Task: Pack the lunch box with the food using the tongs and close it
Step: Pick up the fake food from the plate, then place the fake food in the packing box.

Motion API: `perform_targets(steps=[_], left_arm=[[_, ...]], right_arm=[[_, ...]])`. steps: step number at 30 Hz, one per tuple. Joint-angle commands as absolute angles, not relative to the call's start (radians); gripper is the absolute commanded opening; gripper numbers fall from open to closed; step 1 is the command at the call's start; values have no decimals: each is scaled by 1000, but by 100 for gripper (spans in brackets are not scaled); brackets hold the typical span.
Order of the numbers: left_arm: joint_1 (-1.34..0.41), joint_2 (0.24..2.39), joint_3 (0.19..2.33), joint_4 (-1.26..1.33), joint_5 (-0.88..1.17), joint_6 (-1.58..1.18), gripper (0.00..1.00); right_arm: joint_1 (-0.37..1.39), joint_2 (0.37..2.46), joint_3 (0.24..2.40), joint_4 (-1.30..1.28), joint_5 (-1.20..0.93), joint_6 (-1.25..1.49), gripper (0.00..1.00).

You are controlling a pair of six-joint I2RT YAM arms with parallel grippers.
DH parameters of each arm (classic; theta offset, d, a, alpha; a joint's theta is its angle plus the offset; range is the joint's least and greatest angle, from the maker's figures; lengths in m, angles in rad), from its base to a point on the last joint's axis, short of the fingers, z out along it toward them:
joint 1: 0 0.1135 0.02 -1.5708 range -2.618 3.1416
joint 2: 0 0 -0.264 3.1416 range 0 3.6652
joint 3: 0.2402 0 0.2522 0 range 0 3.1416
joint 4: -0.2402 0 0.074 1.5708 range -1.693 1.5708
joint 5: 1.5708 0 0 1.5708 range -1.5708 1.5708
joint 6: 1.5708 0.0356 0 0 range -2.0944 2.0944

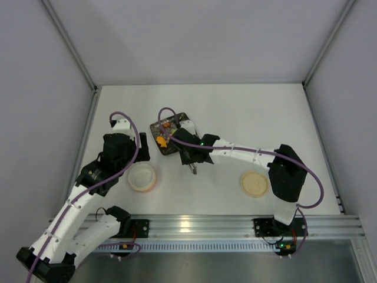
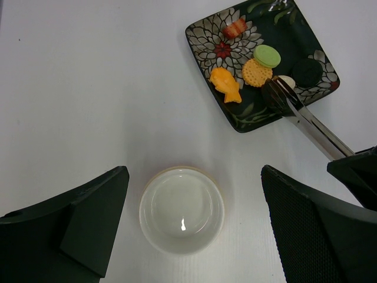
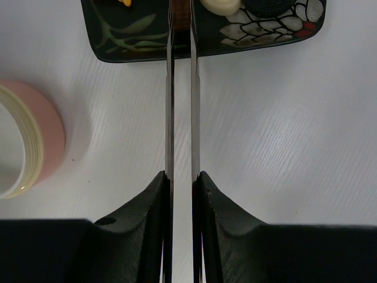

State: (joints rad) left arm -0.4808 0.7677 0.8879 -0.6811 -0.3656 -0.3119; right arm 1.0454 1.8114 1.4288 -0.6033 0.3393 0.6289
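Note:
The robot's right gripper will next move back from the plate and turn the tips of the tongs over the empty lunch box to release, as they are already pinching something brown.
The lunch box, a round cream bowl with a pink outside, stands empty under my left gripper, whose jaws are open wide on either side of it. Its flat lid lies to the right. The food sits on the dark floral plate: an orange fish, a green piece, a round biscuit, a red piece, a black cookie. My right gripper is shut on the tongs, whose arms are squeezed nearly parallel. Their tips reach over the plate's near edge with something brown between them.
Grey walls enclose the white table on three sides. An aluminium rail runs along the near edge. The lunch box also shows at the left of the right wrist view.

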Motion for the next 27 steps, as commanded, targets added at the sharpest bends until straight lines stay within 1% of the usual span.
perform_targets(steps=[1, 6, 10, 18, 21, 22, 24, 27], left_arm=[[-483, 753, 884, -666, -390, -318, 99], [-483, 753, 887, -673, -434, -334, 99], [-483, 758, 888, -686, -509, -350, 99], [-463, 795, 896, -735, -647, -414, 99], [-381, 818, 896, -730, -597, -420, 99], [-332, 824, 896, -721, -572, -419, 99], [-290, 848, 899, -715, -504, -410, 99], [-250, 870, 907, -724, -505, -417, 99]], right_arm=[[1066, 1778, 1489, -633, 368, 621, 17], [1066, 1726, 1491, -640, 367, 604, 15], [1080, 1684, 1489, -644, 367, 601, 13], [1199, 1625, 1476, -641, 341, 607, 12], [1242, 1609, 1454, -589, 285, 611, 13], [1255, 1609, 1453, -580, 260, 612, 13], [1282, 1617, 1459, -563, 250, 614, 13], [1311, 1632, 1471, -543, 229, 615, 13]])
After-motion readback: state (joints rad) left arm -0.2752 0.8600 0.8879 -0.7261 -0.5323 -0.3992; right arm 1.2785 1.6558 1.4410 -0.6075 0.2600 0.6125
